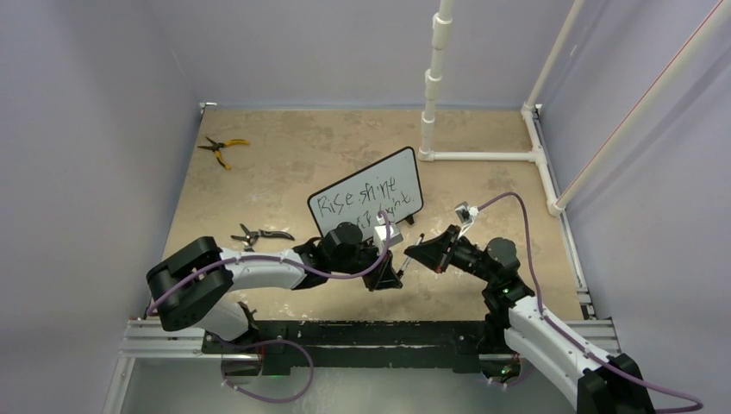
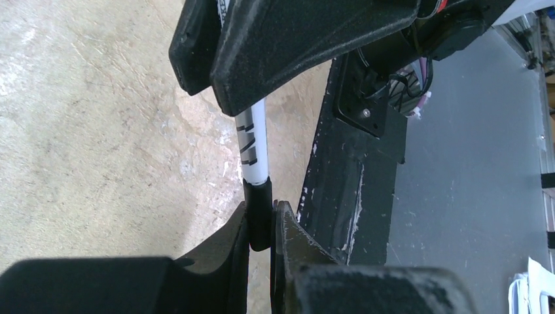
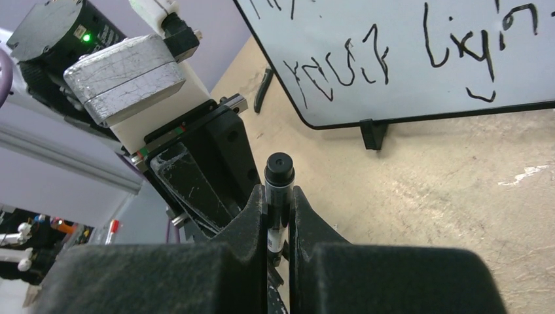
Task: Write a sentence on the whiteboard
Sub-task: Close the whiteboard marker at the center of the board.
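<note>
I need to turn my right gripper and lower it to the bare tabletop (image 1: 430,228) beside the board's pipe-side foot and release the marker, because the sentence is already on the whiteboard (image 1: 366,200).
The whiteboard (image 1: 366,200) stands tilted at mid-table on small black feet. It bears the sentence (image 1: 358,198) in black, "Rise shine / your light". The right wrist view shows the board's lower edge (image 3: 419,114) and the second line of lettering (image 3: 393,55). Both grippers meet just in front of the board. My left gripper (image 1: 388,276) (image 2: 262,206) is shut on the black end of a white-barrelled marker (image 2: 254,140). My right gripper (image 1: 415,253) (image 3: 279,193) is shut on the same marker (image 3: 279,171), whose black end sticks out past its fingertips.
Yellow-handled pliers (image 1: 222,148) lie at the far left. Black shears (image 1: 261,235) lie left of the board, close to the left arm. A white pipe frame (image 1: 483,155) runs along the far right. The left arm's wrist block (image 3: 124,69) sits close beside the right gripper.
</note>
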